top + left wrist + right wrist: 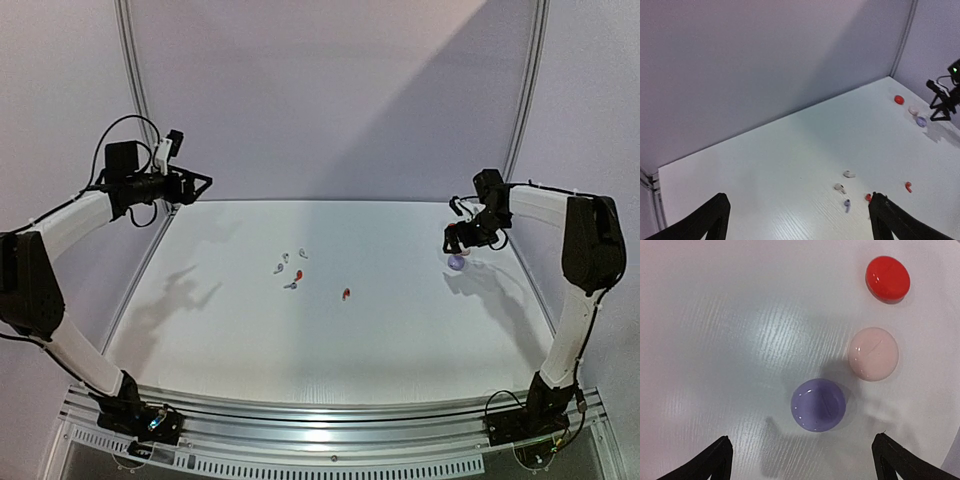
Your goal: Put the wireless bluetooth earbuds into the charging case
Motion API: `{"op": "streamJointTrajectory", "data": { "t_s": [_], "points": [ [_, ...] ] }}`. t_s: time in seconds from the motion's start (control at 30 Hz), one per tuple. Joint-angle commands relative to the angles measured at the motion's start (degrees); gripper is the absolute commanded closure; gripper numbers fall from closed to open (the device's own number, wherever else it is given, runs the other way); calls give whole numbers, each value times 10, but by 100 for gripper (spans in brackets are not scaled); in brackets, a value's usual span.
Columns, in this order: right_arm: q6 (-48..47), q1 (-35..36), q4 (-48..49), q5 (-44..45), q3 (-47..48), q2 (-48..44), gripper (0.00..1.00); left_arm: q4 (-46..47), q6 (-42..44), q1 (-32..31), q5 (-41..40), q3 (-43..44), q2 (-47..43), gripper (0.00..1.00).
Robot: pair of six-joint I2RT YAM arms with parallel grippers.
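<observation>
The right gripper comes down around the round sides of the lilac case (456,262) (818,405) below it next, since its open fingers stand wider than the case.
Several tiny stemmed earbuds lie loose mid-table: two white ones (303,253) (849,174), lilac ones (279,268) (847,204) and red ones (346,293) (908,186). Three round closed charging cases sit at the far right: lilac (818,405) (456,262), pale pink (873,354) and red (887,279). My right gripper (802,439) (458,243) hovers open just above the lilac case, touching nothing. My left gripper (799,200) (195,185) is raised at the far left, open and empty, well away from the earbuds.
The white table (400,330) is bounded by grey walls; a metal frame post (522,110) rises close behind the cases. The right arm's shadow (490,280) falls beside the cases. The table's right edge (535,300) runs close by them.
</observation>
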Motion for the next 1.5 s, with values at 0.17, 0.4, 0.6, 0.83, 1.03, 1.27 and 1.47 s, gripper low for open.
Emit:
{"op": "streamJointTrajectory", "data": {
  "t_s": [0.17, 0.4, 0.6, 0.83, 1.03, 1.27, 1.47],
  "points": [
    [1, -6, -56, 13, 57, 81, 2, -113, 30, -63, 59, 3, 2, 1],
    [4, -6, -55, 5, 72, 122, 18, -111, 27, -65, 65, 13, 6, 1],
    [7, -7, -41, 11, 70, 139, 26, -108, 30, -65, 58, 7, 8, 1],
    [6, -6, -28, 5, 72, 152, 37, -105, 34, -64, 54, 13, 7, 2],
    [-1, -6, -25, -5, 73, 152, 53, -109, 40, -65, 51, 17, 11, 2],
    [-4, 2, -18, -7, 68, 130, 64, -104, 12, -65, 68, 22, 11, 4],
    [-45, 60, 58, 20, 9, 11, 66, -109, -32, -69, 94, 50, 11, 11]
  ]
}}
